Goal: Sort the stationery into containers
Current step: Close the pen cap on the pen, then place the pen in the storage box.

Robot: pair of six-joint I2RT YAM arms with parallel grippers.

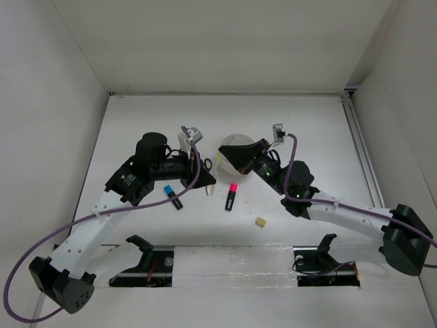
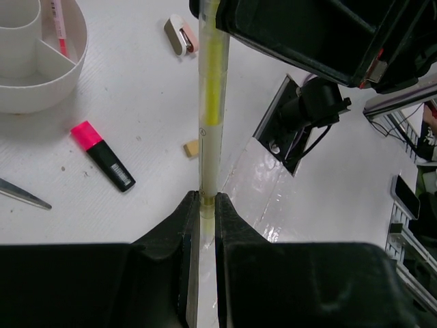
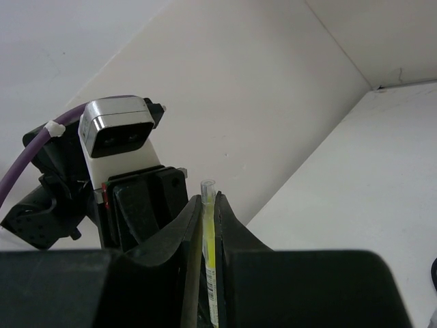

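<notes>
My left gripper moves outward next over the organiser (image 2: 78, 55) and down, and it will release the yellow pen into the organiser's outer section (image 2: 57, 46), because a thin pink-red pen already stands there.
A thin yellow pen (image 2: 210, 102) hangs in the air between both grippers. My left gripper (image 2: 207, 198) is shut on one end of it. My right gripper (image 3: 209, 198) is shut on the other end, the clear tip poking out past its fingertips. From above, the pen (image 1: 216, 164) spans the left gripper (image 1: 209, 181) and the right gripper (image 1: 224, 150), just in front of the round white organiser (image 1: 235, 140). A thin pink-red pen (image 2: 60, 27) stands in one outer compartment of the organiser (image 2: 78, 55).
On the table lie a pink-capped highlighter (image 1: 232, 196), a blue-capped highlighter (image 1: 173, 196) and a tan eraser (image 1: 259, 221). A small pink and tan item (image 2: 181, 34) lies beyond the pen. A metal scissor tip (image 2: 20, 193) shows at the left edge.
</notes>
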